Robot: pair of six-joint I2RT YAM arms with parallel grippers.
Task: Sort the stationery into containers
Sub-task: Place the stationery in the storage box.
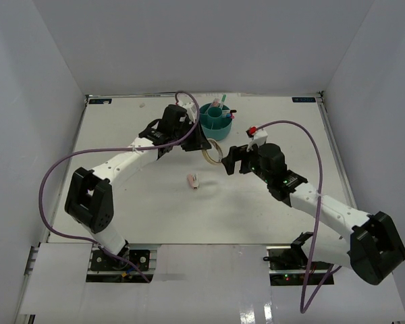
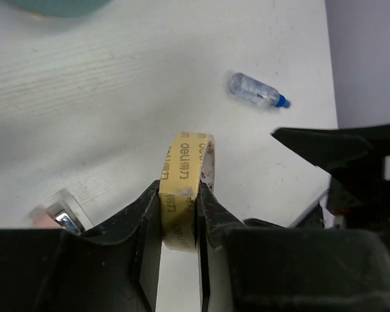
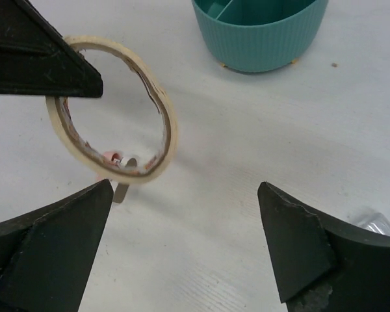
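Observation:
I will next carry the tape ring outward with my left gripper, over the teal organizer's pen-free side (image 1: pixel 204 121), and release the ring there, because the organizer is outward of the gripper.
A tan tape ring (image 2: pixel 185 162) hangs on edge well above the table, and my left gripper (image 2: pixel 179 188) is shut on its band. From above the ring (image 1: pixel 212 152) hangs between my left gripper (image 1: pixel 201 143) and my right gripper (image 1: pixel 228 162). My right gripper (image 3: pixel 185 188) is open, its jaws wide apart and holding nothing, with the ring (image 3: pixel 166 123) just ahead to its left. The teal organizer (image 1: pixel 216 120) behind holds several pens (image 1: pixel 219 104). A pink stapler (image 1: pixel 194 181) lies on the table. A small clear bottle with a blue cap (image 2: pixel 257 91) lies beyond the ring.
The organizer's ribbed wall (image 3: pixel 260 39) stands close ahead of the right gripper. White walls close in the table on three sides. The right gripper's dark fingers (image 2: pixel 325 146) sit near the left wrist camera's right edge. Purple cables arc over both arms.

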